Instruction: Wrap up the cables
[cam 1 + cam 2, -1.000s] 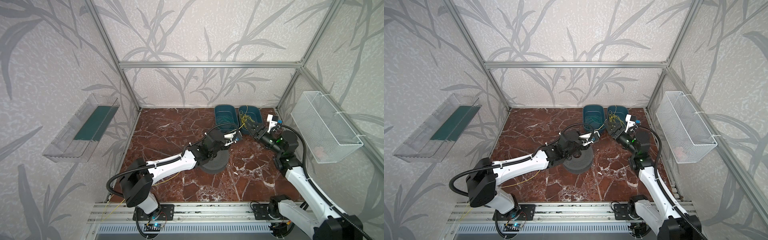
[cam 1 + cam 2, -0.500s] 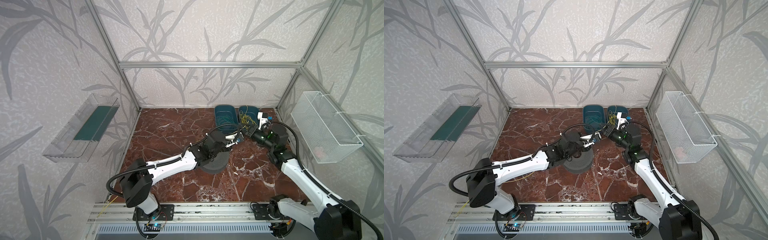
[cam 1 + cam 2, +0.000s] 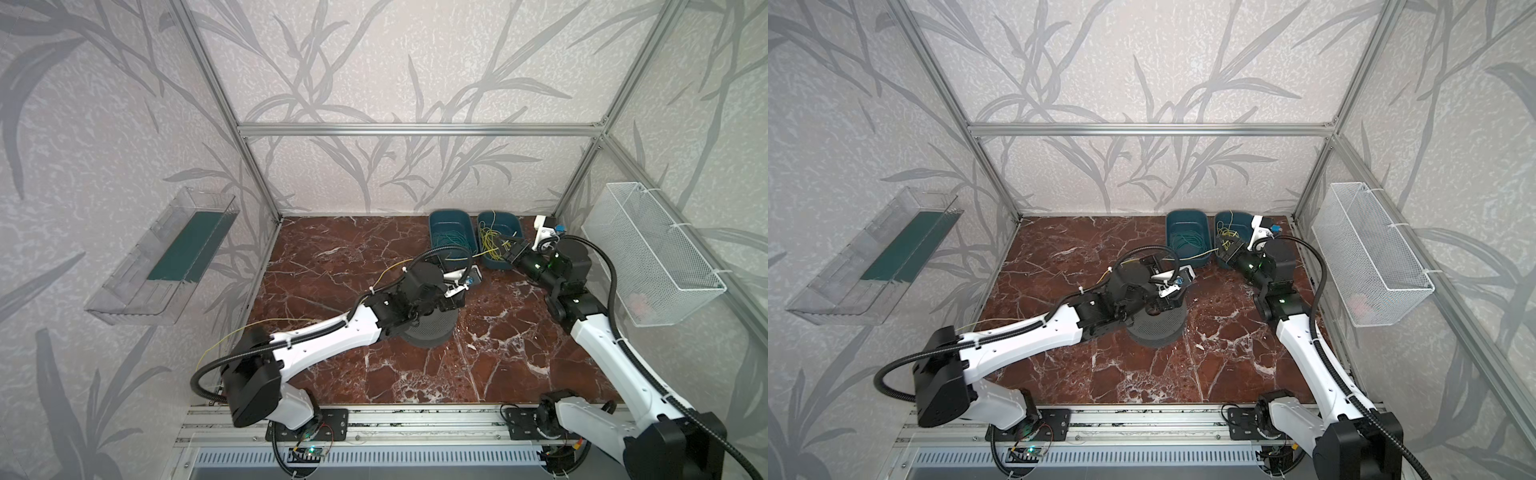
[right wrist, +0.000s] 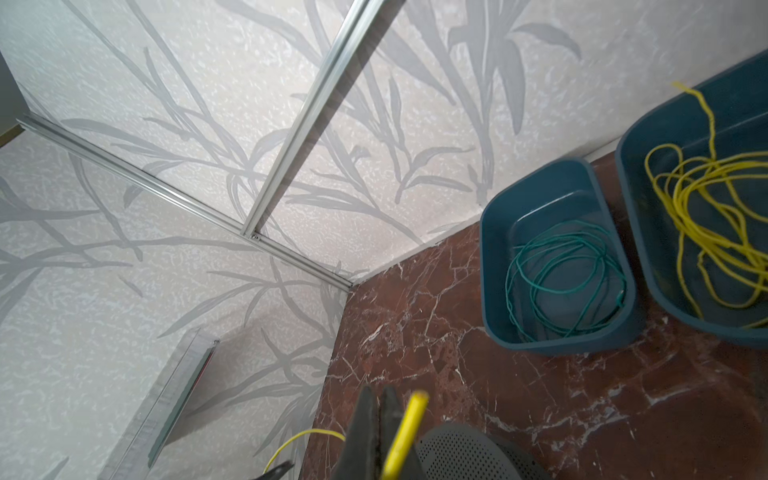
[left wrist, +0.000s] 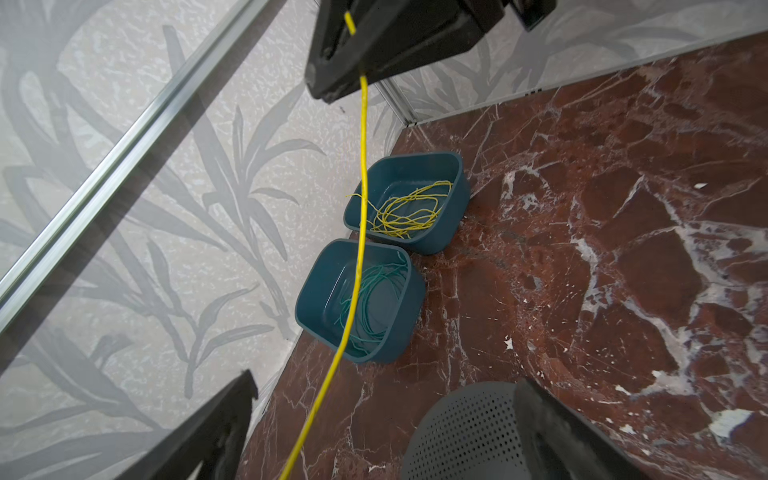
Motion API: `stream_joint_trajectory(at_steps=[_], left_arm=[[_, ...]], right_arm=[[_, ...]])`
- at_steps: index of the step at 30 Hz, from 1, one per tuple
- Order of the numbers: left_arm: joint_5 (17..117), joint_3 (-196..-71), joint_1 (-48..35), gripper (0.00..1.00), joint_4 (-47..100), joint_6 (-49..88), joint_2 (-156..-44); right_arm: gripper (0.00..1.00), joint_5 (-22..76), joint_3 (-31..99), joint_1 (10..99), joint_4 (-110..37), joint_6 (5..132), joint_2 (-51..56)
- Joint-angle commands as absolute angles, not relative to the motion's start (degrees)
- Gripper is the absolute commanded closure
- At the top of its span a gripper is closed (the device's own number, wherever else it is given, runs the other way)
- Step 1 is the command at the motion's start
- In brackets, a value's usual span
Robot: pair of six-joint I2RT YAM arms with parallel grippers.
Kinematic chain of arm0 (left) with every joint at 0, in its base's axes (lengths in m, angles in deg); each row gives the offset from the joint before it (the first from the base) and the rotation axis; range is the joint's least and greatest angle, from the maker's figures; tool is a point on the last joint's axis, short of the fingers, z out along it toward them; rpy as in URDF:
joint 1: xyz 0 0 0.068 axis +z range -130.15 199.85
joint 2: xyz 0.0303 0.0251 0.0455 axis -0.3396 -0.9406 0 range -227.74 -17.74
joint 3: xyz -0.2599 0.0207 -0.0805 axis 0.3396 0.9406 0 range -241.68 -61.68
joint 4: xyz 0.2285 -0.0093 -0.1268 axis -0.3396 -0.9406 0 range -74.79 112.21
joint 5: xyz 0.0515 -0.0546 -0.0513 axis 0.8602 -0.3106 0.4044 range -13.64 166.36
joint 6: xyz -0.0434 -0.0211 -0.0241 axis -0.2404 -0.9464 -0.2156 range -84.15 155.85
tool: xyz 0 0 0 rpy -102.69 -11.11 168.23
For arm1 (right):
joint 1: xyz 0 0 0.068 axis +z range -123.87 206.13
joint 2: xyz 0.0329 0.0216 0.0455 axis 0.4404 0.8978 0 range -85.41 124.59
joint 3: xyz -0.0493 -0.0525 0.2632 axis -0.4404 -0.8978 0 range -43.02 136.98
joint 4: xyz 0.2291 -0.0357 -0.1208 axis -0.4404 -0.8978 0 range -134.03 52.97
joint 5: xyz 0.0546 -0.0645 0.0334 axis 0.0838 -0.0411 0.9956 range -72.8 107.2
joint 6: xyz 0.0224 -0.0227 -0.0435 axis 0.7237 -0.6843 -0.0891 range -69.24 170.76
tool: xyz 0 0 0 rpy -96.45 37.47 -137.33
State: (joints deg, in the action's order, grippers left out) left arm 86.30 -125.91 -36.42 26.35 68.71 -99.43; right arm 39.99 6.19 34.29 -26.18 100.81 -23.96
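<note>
I need to slide my left gripper along next, away from the right gripper and past the drum (image 3: 428,332), to close on the cable's trailing part (image 3: 389,270), since the cable passes between my fingers.
A thin yellow cable (image 5: 362,166) hangs from my right gripper (image 3: 509,251), runs down between the wide-apart fingers of my left gripper (image 5: 384,386), and trails back along the left arm (image 3: 270,322). The left gripper (image 3: 471,276) is open over a grey perforated drum (image 3: 428,332) and touches nothing. In the right wrist view the right gripper (image 4: 378,392) is shut, with the cable's end (image 4: 409,419) sticking out beside one finger. More yellow cables (image 4: 706,208) lie tangled in the right-hand teal bin (image 3: 494,266).
A second teal bin (image 3: 432,224) holds a coiled green cable (image 4: 561,282). Both bins stand at the back of the marble floor. A white wire basket (image 3: 656,257) hangs on the right wall, and a clear tray (image 3: 166,257) hangs on the left wall.
My right gripper reached in toward the left gripper, shut on the yellow cable and drew back slightly toward the bins. The left gripper opened and let the cable go.
</note>
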Motion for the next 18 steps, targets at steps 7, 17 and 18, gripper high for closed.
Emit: stream_joint_trajectory(at_steps=[7,17,18], left_arm=[[87.69,-126.01,-36.62,0.01,6.01,55.83,-79.36],[95.86,-117.55,-24.91,0.01,-5.12,45.72,-74.97],[94.44,-117.27,-24.67,0.01,-6.11,45.16,-74.66]], right_arm=[[1.0,40.05,10.24,32.32,-27.25,99.0,-23.33],[1.0,40.67,11.33,31.76,-28.49,98.82,-24.89],[1.0,40.75,11.47,31.67,-28.67,98.76,-25.1]])
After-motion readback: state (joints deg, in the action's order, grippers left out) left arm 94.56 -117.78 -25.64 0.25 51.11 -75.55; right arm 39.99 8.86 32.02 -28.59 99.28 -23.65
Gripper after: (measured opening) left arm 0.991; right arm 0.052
